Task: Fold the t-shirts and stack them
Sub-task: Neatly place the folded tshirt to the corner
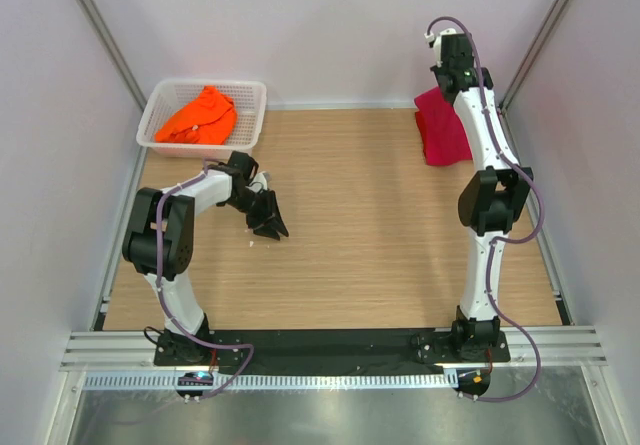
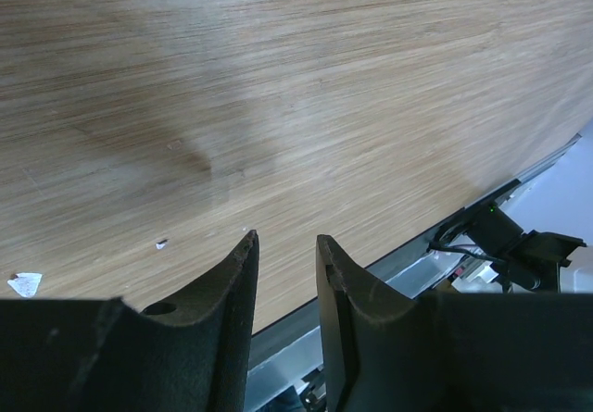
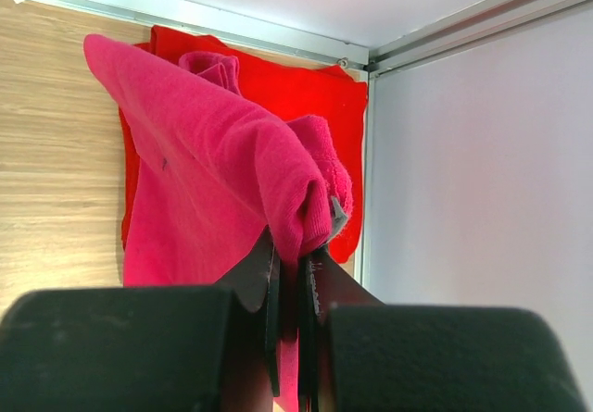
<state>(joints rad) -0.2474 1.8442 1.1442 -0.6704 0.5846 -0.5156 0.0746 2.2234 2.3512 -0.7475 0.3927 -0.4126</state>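
My right gripper next moves down and toward the right in the top view over the red t-shirt's far corner (image 3: 341, 95). It should release the magenta-pink t-shirt's fold there, since that corner of the red t-shirt still lies uncovered.
My right gripper (image 3: 295, 255) is shut on a bunched fold of the magenta-pink t-shirt (image 3: 204, 171), which hangs lifted over the red t-shirt (image 3: 306, 97) lying flat in the far right corner. From the top view both show as one red-pink heap (image 1: 440, 130) beside the right arm. The bright orange t-shirt (image 1: 200, 115) lies crumpled in the white basket (image 1: 158, 130) at the far left. My left gripper (image 1: 270, 225) hovers low over the bare wood left of centre. In its wrist view, the left gripper (image 2: 283, 238) is mostly shut with nothing between its fingers.
White walls and metal rails close in the table on the left, back and right; the right wall (image 3: 482, 199) stands just beside the held shirt. A small white scrap (image 2: 25, 284) lies on the wood near the left gripper. The black base plate (image 1: 330, 345) runs along the near edge.
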